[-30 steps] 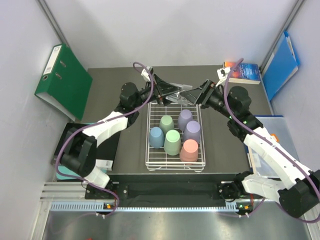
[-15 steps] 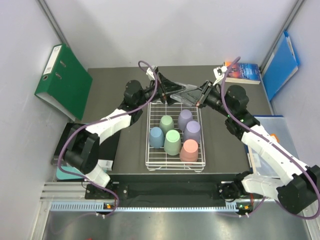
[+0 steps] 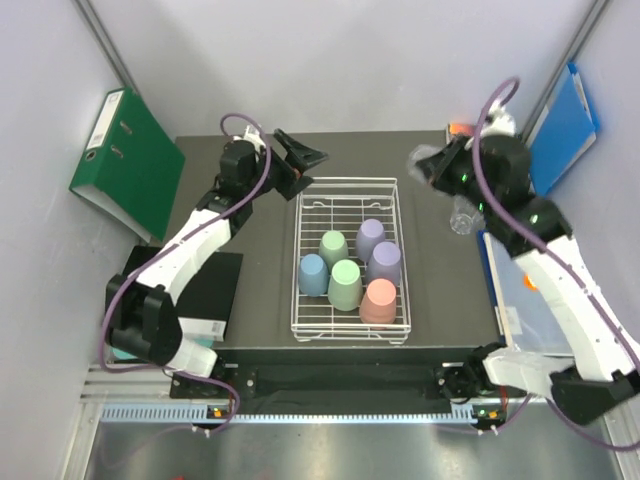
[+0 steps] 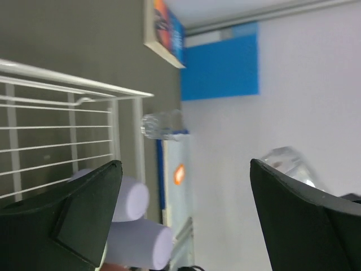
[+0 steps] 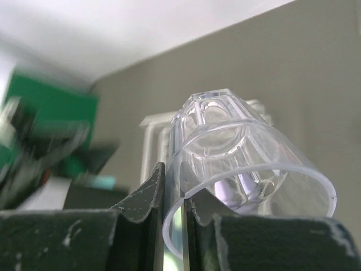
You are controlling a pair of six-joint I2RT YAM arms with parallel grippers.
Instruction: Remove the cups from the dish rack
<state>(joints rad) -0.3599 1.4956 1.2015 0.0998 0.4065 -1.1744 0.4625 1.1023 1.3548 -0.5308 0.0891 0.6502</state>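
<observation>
My right gripper will next swing to the right in the top view, to the second clear glass below it. Then it will tilt my tipped glass upright and lower it inside.
The white wire dish rack sits mid-table and holds several upturned pastel cups, among them a lilac one, a mint one, a blue one and a salmon one. My right gripper hovers past the rack's far right corner, shut on the wall of a clear glass. One finger is inside the rim and one outside. A second clear glass stands on the table right of the rack. My left gripper is wide open and empty above the rack's far left corner.
A green binder leans at the left wall. A book lies at the far right corner beside a blue folder. A white sheet with a blue edge lies along the right side. A black pad is left of the rack.
The two grippers met at the rack's far edge around the clear glass. The right one shut on it and carried it up and right. The left one opened and drew back left.
</observation>
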